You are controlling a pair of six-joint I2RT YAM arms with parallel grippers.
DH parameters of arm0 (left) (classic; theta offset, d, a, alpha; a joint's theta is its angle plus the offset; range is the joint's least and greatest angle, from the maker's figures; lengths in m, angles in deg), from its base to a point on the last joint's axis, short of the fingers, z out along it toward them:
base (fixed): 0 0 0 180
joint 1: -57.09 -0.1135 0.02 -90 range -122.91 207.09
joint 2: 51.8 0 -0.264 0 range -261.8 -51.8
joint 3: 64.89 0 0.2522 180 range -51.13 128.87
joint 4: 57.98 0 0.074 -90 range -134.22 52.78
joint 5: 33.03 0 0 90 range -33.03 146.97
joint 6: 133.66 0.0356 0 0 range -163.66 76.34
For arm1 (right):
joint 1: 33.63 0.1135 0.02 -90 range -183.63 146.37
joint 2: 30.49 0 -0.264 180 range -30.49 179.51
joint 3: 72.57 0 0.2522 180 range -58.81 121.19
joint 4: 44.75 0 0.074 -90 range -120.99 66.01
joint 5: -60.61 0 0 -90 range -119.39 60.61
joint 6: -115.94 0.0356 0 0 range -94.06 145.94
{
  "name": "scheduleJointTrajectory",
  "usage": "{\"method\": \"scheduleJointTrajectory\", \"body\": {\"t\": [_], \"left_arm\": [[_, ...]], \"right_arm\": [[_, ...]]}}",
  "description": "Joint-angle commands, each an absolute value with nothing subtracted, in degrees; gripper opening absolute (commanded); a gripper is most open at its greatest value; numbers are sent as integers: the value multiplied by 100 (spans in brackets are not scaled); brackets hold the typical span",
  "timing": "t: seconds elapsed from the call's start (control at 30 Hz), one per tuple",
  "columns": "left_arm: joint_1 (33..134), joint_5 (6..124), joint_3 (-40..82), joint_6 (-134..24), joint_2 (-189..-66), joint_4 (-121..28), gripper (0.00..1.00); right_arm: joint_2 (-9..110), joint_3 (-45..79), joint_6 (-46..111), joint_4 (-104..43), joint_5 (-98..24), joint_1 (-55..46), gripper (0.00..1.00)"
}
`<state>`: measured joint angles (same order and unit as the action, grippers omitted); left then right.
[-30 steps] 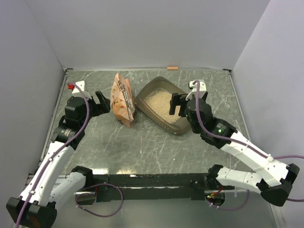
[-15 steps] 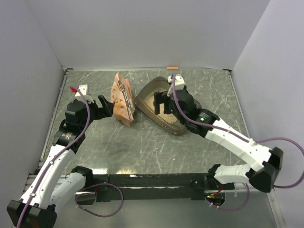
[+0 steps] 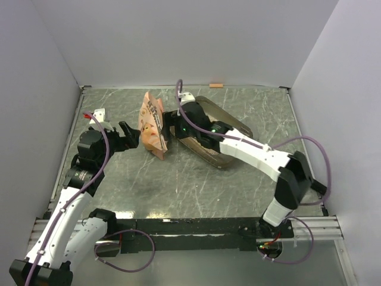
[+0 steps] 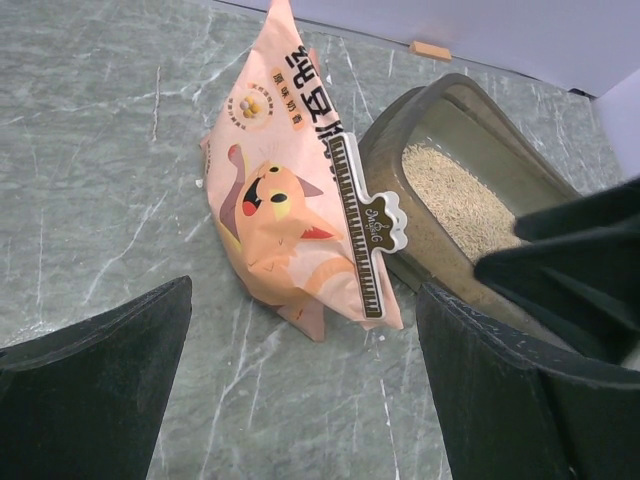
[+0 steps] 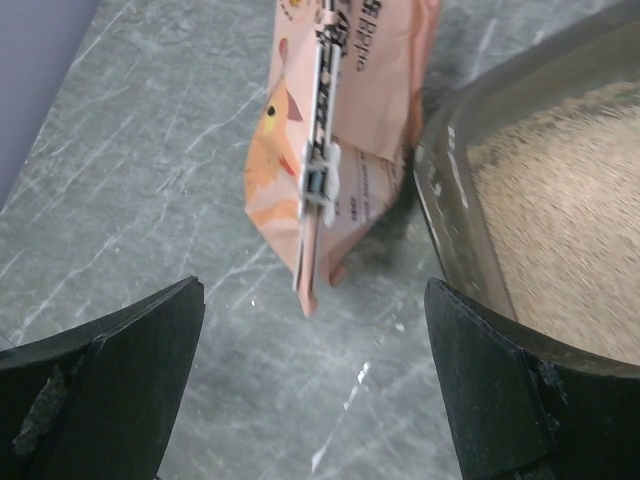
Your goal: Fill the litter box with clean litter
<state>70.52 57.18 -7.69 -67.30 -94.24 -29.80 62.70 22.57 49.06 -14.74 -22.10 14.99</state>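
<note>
My right gripper lowers and eases to the left in the top view onto the clip's jutting handle next, as the clip still holds the bag's top shut.
The orange-pink litter bag stands on the table, its top shut with a clip strip. It also shows in the left wrist view and the right wrist view. The dark translucent litter box sits right of the bag, touching it, with pale beige litter in it; its rim and litter show in the right wrist view. My left gripper is open and empty just left of the bag. My right gripper is open and empty at the bag's right side, over the box's left end.
A small tan strip lies at the foot of the back wall, also in the left wrist view. My right arm stretches across the litter box. Grey walls close in the marbled table on three sides.
My right arm has swung left, from over the litter box's right part to beside the bag. My left gripper has barely moved. Bag and box have not moved.
</note>
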Motion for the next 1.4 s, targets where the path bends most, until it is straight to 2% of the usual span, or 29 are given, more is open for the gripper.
{"method": "scheduleJointTrajectory", "body": {"t": [0.0,0.27,0.83,0.9,0.93,0.97,1.0,1.37], "left_arm": [[6870,5890,-780,-6757,-9372,-3209,97],[6571,6313,-806,-6915,-9416,-3262,97],[6448,6462,-806,-6932,-9416,-3270,97],[6421,6488,-806,-6941,-9434,-3279,97],[6421,6506,-806,-6941,-9434,-3279,97],[6413,6506,-815,-6950,-9425,-3279,97],[6404,6523,-815,-6950,-9434,-3288,97],[6377,6524,-824,-6941,-9469,-3270,97]], "right_arm": [[6776,2837,4784,-1877,-2421,1506,96],[7453,3268,4809,-1973,-2727,1339,91],[8130,3549,5081,-2193,-3168,1128,70],[8157,3550,5082,-2202,-3133,1128,51],[8139,3523,5082,-2237,-3028,1119,35],[8113,3488,5056,-2272,-2992,1119,3],[8087,3453,5038,-2307,-2957,1119,0],[6594,2083,4502,-2818,-2272,1172,0]]}}
